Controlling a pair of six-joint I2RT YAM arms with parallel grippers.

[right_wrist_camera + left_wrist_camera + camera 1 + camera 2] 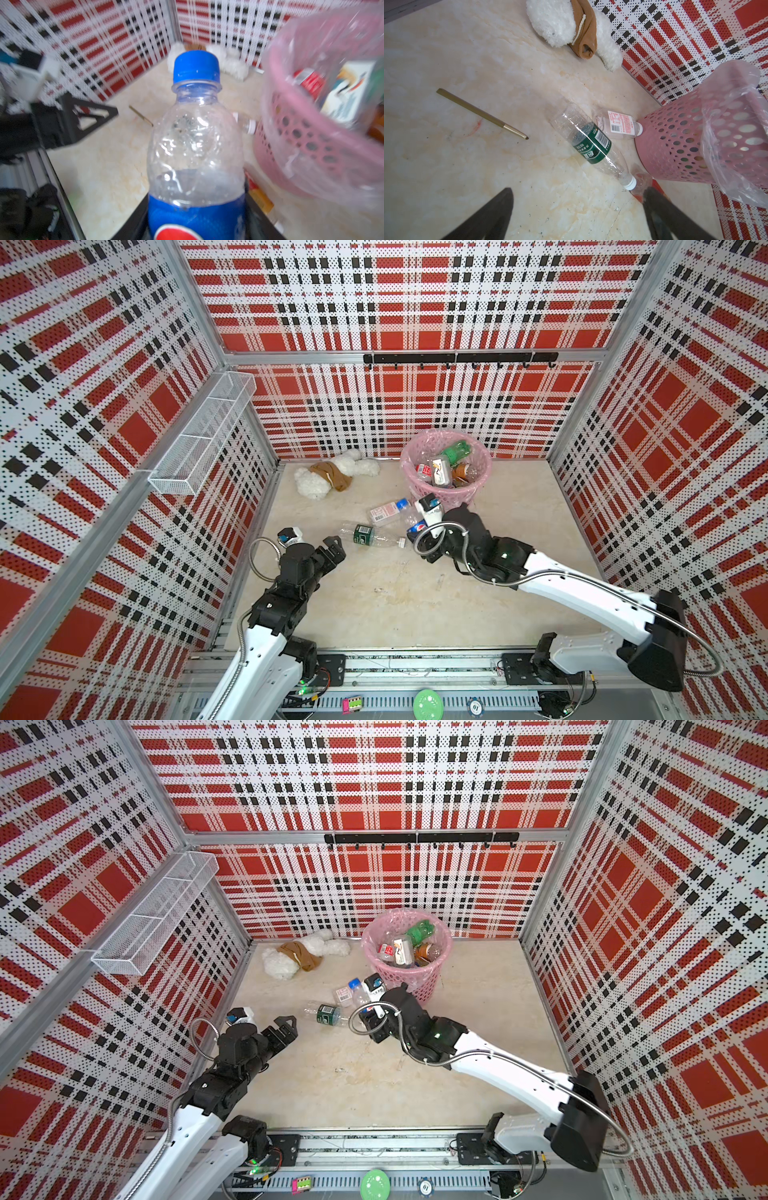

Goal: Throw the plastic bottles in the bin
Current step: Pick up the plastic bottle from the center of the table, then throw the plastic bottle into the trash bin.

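My right gripper will next lift the blue-capped cola bottle (417, 527) up and outward over the near rim of the pink bin. It will release the bottle into the bin's opening (453, 465), where bottles lie.
The pink bin (473, 481) (432, 973) stands at the back with several plastic bottles inside. My right gripper (195, 220) is shut on a blue-capped cola bottle (195, 135) (417, 527), raised beside the bin's near side. Two clear bottles lie on the floor. One has a green label (365, 535) (591, 143). The other has a pink and white label (386, 512) (618, 124) and rests against the bin's foot. My left gripper (334, 549) (577, 199) is open over bare floor, just short of the green-labelled bottle.
A white plush toy with brown cloth (328, 477) lies at the back left. A thin gold stick (481, 113) lies on the floor. A white wire shelf (203, 435) hangs on the left wall. A red-and-yellow-labelled bottle (640, 185) lies by the bin's base.
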